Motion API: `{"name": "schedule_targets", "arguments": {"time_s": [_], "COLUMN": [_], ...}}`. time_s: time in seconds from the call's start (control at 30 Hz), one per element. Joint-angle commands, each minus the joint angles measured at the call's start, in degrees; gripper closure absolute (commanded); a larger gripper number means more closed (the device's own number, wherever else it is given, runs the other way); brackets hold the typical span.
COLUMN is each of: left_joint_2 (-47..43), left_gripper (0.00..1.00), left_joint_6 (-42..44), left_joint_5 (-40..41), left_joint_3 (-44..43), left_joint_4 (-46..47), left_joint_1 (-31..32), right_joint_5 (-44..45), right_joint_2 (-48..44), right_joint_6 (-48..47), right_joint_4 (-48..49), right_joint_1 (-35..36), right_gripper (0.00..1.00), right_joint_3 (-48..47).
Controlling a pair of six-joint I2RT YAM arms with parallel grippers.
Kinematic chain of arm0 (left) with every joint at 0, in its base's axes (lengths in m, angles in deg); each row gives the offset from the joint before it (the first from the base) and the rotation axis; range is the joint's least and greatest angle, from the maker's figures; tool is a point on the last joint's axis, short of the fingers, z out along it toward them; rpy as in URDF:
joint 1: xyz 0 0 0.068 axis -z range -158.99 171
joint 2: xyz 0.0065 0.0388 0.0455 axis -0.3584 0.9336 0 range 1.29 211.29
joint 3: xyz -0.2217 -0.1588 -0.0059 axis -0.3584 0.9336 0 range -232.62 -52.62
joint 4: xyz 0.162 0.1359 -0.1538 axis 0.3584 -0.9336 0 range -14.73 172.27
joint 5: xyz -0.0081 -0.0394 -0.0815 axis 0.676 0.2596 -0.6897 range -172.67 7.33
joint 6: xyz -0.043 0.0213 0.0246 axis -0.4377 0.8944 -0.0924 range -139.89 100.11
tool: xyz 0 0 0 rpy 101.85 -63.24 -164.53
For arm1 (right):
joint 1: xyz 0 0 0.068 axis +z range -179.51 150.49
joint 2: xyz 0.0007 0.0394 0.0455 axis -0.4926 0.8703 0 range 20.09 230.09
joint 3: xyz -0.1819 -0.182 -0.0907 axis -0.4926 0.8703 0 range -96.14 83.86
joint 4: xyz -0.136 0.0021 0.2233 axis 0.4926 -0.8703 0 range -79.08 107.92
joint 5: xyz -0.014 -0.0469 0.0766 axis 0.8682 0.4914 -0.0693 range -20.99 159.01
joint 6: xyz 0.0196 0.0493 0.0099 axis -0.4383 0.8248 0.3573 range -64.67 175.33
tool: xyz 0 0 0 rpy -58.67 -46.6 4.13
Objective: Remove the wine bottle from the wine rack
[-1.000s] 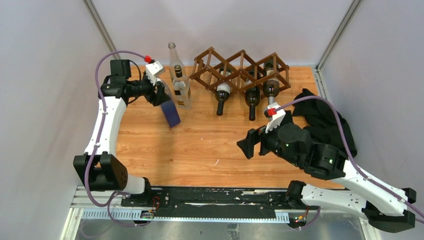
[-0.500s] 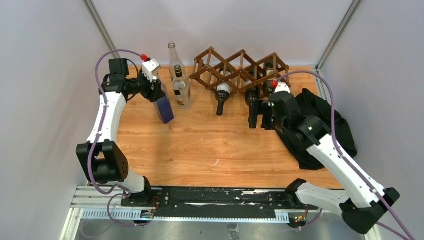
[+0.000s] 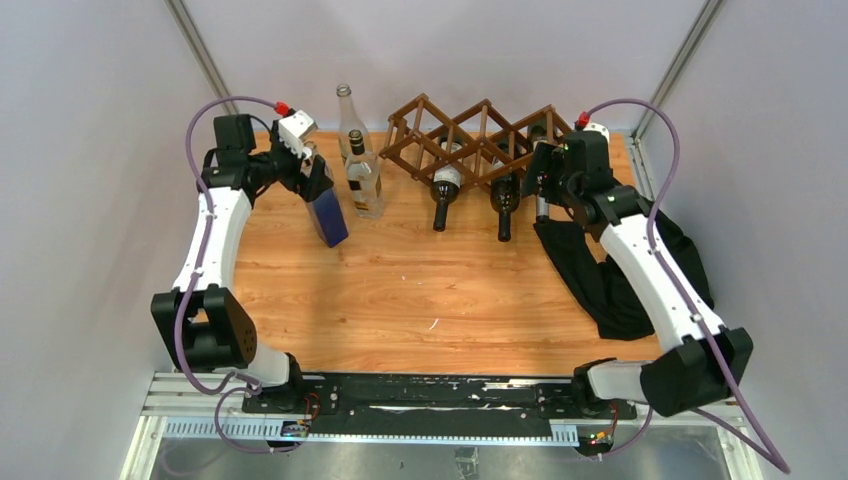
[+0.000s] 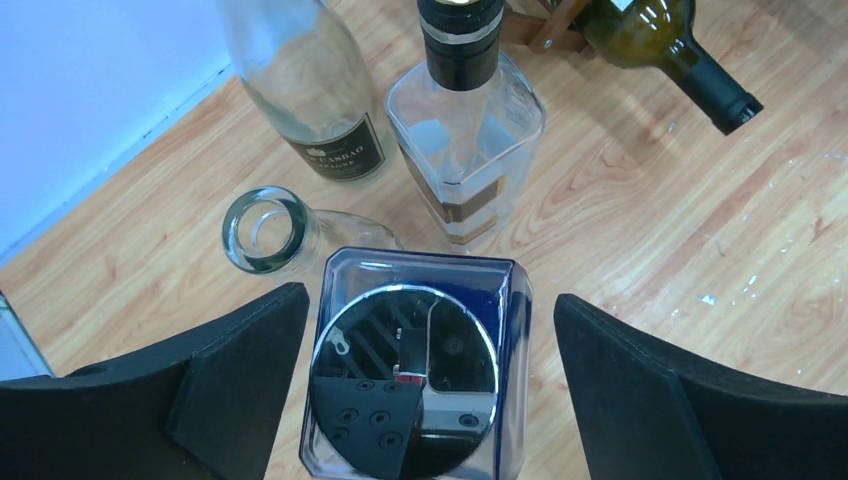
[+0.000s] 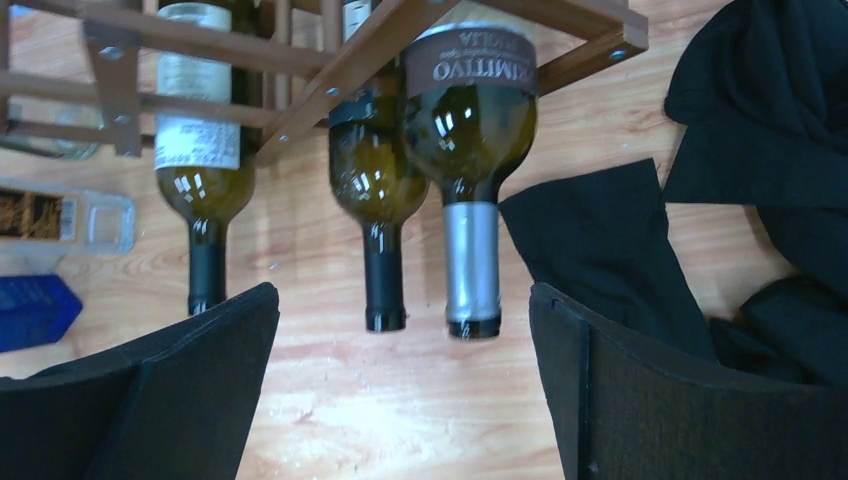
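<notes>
I need to bring my right gripper down onto the silver-foiled neck near the bottle's shoulder and close, since it sticks out of the rack, clear of the slats.
The dark brown wine rack stands at the back of the table with three wine bottles lying in it, necks toward me. My right gripper hovers open at the rack's right end. In the right wrist view its fingers flank the silver-foiled neck of a green wine bottle and a dark-necked one, touching neither. A third bottle lies further left under the rack. My left gripper stands open around a blue square bottle with a chrome cap, with gaps on both sides.
Clear glass bottles stand left of the rack: a tall one, a square dark-capped one, and an open-mouthed one. A black cloth lies heaped on the right side, reaching to the right gripper.
My left gripper has opened off the blue bottle, which stays standing. The right arm has swung from mid-table back to the rack's right end, still open.
</notes>
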Motion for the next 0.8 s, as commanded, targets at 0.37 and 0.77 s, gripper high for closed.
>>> {"name": "schedule_targets", "arguments": {"time_s": [0.37, 0.77], "left_joint_2": [-3.5, -6.9], "left_gripper": [0.00, 0.00], "left_joint_6": [-4.8, -7.3], "left_joint_5": [11.9, 5.5], "left_joint_3": [-13.4, -25.4], "left_joint_4": [-12.4, -30.8], "left_joint_1": [-0.2, -0.3], "right_joint_5": [-11.7, -13.6], "right_joint_2": [13.3, 17.7], "right_joint_6": [-3.1, -3.9], "right_joint_4": [11.8, 16.4], "right_joint_1": [-9.3, -9.4], "right_gripper": [0.08, 0.57], "right_joint_3": [3.0, 6.4]}}
